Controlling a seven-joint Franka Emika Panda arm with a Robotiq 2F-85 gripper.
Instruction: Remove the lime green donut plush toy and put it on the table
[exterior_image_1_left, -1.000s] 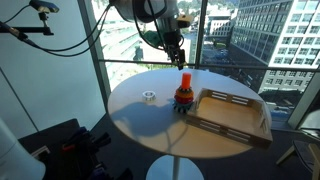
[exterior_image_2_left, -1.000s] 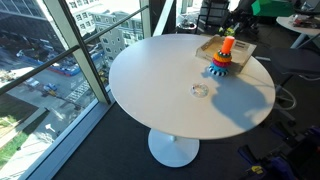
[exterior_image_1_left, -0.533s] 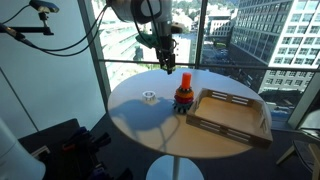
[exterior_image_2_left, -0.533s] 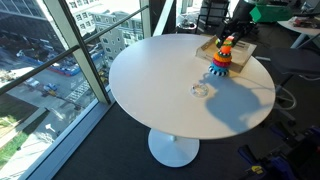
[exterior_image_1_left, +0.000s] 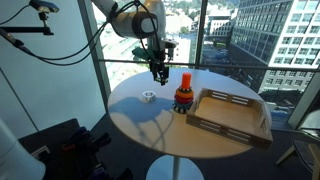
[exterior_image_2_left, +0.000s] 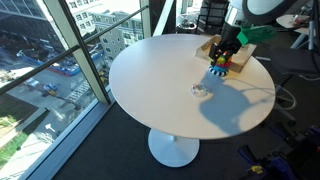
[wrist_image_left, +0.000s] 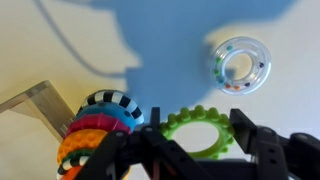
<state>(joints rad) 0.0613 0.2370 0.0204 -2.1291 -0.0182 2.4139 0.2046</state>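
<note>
My gripper lowers to the bare tabletop (exterior_image_1_left: 157, 99) beside the white ring below it next, clear of the stack, and releases the green donut plush toy.
In the wrist view my gripper (wrist_image_left: 200, 127) is shut on the lime green donut plush toy (wrist_image_left: 201, 113), a knobbly yellow-green ring held between the two black fingers above the white table (wrist_image_left: 110, 35). The stacking toy (wrist_image_left: 95, 125), with red, orange and black-and-white rings, is just to the left of it. In both exterior views the gripper (exterior_image_1_left: 160, 72) (exterior_image_2_left: 223, 54) hangs above the table (exterior_image_1_left: 135, 118) (exterior_image_2_left: 150, 85), beside the stacking toy (exterior_image_1_left: 183, 97) (exterior_image_2_left: 221, 66). The green ring is too small to make out there.
A small white ring (wrist_image_left: 241, 64) (exterior_image_1_left: 149, 97) (exterior_image_2_left: 200, 90) lies on the table near the gripper. A wooden tray with raised sides (exterior_image_1_left: 232, 115) (exterior_image_2_left: 212, 47) stands beyond the stack. Tall windows border the table.
My gripper has moved sideways away from above the stack's orange peg, towards the small white ring.
</note>
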